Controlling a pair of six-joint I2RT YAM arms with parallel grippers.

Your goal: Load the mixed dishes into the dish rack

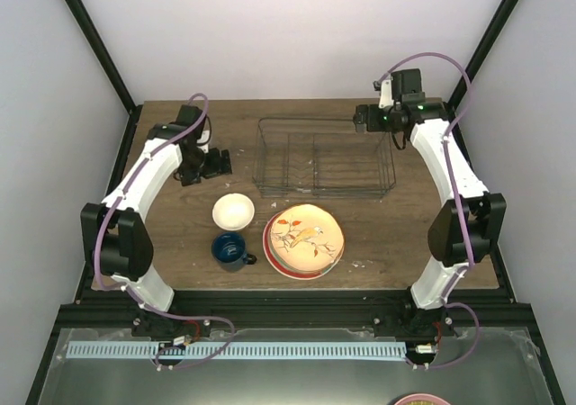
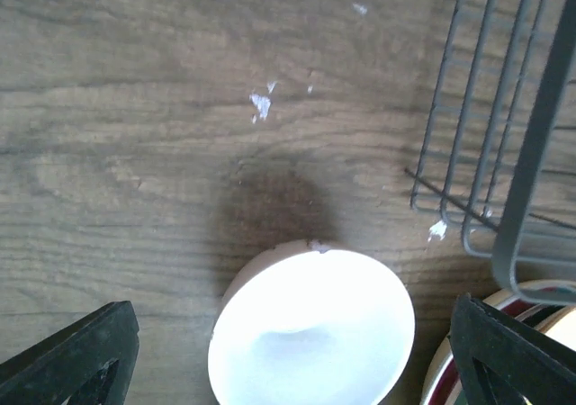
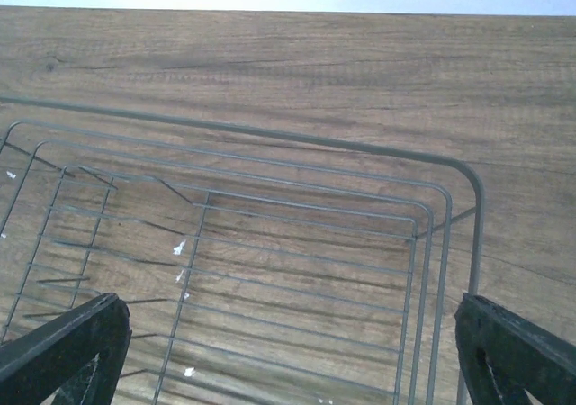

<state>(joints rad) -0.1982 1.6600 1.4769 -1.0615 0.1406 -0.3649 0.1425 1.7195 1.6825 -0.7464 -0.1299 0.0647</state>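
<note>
The tabletop beside the bowl is bare and leaves room for a finger. My left gripper will move back and down next, onto the bowl's rim (image 1: 215,210) (image 2: 216,353) opposite the plate stack.
The dark wire dish rack (image 1: 324,157) stands empty at the back middle of the table. In front of it lie a small cream bowl (image 1: 233,211), a dark blue mug (image 1: 231,249) and a stack of plates (image 1: 303,240) topped by the cream-yellow bird-print plate; the lower plates show only as rims. My left gripper (image 1: 220,163) is open and empty, behind the bowl. In the left wrist view the left gripper (image 2: 292,364) hangs over the bowl (image 2: 310,328), with the rack (image 2: 504,153) to the right. My right gripper (image 1: 361,119) is open and empty over the rack's back right corner (image 3: 270,243).
The plate stack's rim (image 2: 540,295) shows at the lower right of the left wrist view. Black frame posts rise at the table's back corners. A pink dish (image 1: 421,400) lies off the table at the near edge, below the right arm's base.
</note>
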